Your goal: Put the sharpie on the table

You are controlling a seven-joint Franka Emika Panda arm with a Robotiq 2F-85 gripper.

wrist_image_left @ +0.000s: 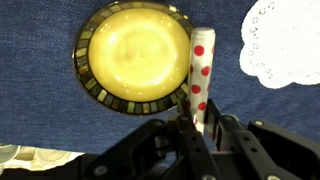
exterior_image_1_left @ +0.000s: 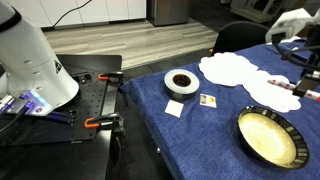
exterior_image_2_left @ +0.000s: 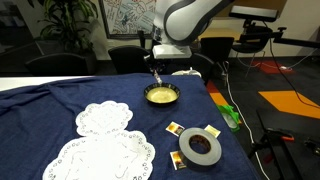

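The cloth by the doilies is off to the side of my gripper, past the top of the wrist view, so next I should carry the sharpie point(wrist_image_left: 200, 75) over there, clear of the bowl, then lower it and let go of it.
In the wrist view my gripper point(wrist_image_left: 197, 125) is shut on the sharpie point(wrist_image_left: 200, 75), a pale marker with red dots. The marker sticks out ahead of the fingers beside the right rim of the dark bowl point(wrist_image_left: 82, 60), which has a yellow inside. Below lies the table's dark blue cloth point(wrist_image_left: 40, 110). In an exterior view the gripper point(exterior_image_2_left: 156, 62) hangs above the bowl point(exterior_image_2_left: 161, 95) near the far edge of the table point(exterior_image_2_left: 40, 105), with the thin marker pointing down. The bowl point(exterior_image_1_left: 268, 137) and the table point(exterior_image_1_left: 190, 130) also show in an exterior view; the gripper is at the right edge there.
A tape roll point(exterior_image_2_left: 200, 148) point(exterior_image_1_left: 181, 82), small cards point(exterior_image_2_left: 172, 128) point(exterior_image_1_left: 208, 100) and white doilies point(exterior_image_2_left: 105, 120) point(exterior_image_1_left: 228, 68) lie on the cloth. A black bench with orange clamps point(exterior_image_1_left: 90, 100) stands beside the table. A green object point(exterior_image_2_left: 231, 117) sits at the table's edge.
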